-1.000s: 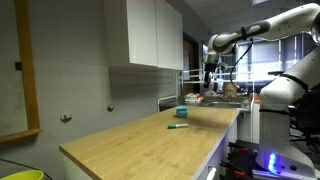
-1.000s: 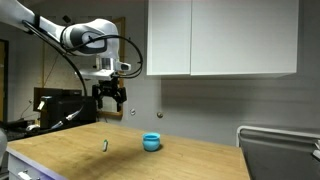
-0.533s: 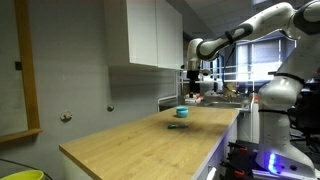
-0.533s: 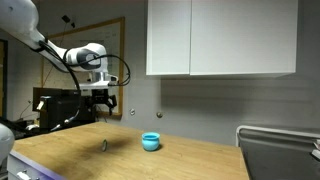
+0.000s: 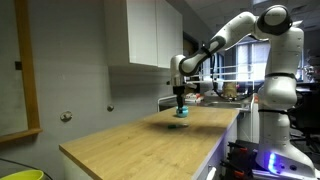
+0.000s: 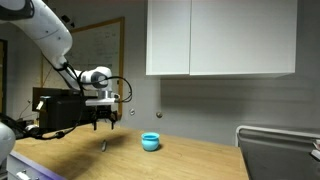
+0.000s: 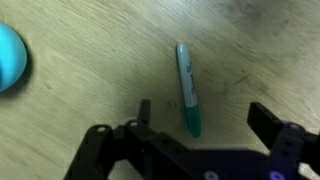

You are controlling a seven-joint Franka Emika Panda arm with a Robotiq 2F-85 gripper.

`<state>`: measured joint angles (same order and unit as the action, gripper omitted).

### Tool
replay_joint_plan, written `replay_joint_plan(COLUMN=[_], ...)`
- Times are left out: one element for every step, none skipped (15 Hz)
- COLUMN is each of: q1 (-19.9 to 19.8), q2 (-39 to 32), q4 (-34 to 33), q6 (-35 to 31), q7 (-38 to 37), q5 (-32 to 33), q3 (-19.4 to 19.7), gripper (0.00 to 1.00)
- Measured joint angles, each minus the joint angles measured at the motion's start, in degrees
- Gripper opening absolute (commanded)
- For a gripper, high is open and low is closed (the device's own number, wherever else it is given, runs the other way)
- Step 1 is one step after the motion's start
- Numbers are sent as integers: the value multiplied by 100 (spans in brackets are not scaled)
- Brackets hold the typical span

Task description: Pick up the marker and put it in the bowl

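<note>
The green end of the marker already lines up between my gripper's open fingers, so my gripper comes down onto that end next.
The green marker [image 7: 187, 88] lies flat on the wooden counter [image 7: 90, 90]; in the wrist view its tip reaches between my open fingers. It shows as a small stick in both exterior views [image 5: 177, 126] [image 6: 104, 146]. The teal-blue bowl [image 6: 151, 142] stands upright on the counter, apart from the marker; it sits at the left edge of the wrist view [image 7: 10, 58] and just behind the gripper in an exterior view [image 5: 183, 113]. My gripper [image 7: 205, 118] is open and empty, hanging a short way above the marker [image 6: 103, 125] [image 5: 180, 100].
White wall cabinets [image 6: 220, 38] hang above the counter's back. A sink area with clutter [image 5: 222, 95] lies at the counter's far end. A metal rack [image 6: 280, 150] stands at one side. The counter's front edge [image 5: 200, 160] drops off to the floor.
The arm has swung across the counter and come down, from high and off to the side to just above the marker. The marker and bowl have not moved.
</note>
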<state>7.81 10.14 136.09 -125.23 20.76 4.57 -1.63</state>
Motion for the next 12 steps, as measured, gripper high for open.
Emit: replay_joint_plan(q1=[-9, -18, -30, -43, -56, -66, -73, -83, -90, -97, -115, -138], q2=[-239, -467, -684, -881, -1064, -1218, -1353, -1467, -1563, -1639, -1701, -1746], q4=[-101, -212, -328, -447, -568, -681, -786, -875, -951, -1006, -1045, -1062], q6=[-55, -90, -121, -145, -158, -161, -161, -161, -161, -161, -161, -161], q7=[16, 42, 81, 141, 215, 279, 332, 374, 417, 461, 505, 560], q5=[0, -23, -66, -120, -176, -211, -222, -225, -228, -242, -266, -296], q3=[0, 0, 0, 0, -3, -9, -20, -38, -54, -69, -88, -105], gripper=[100, 100, 100, 100, 100, 100, 100, 100, 100, 100, 100, 100])
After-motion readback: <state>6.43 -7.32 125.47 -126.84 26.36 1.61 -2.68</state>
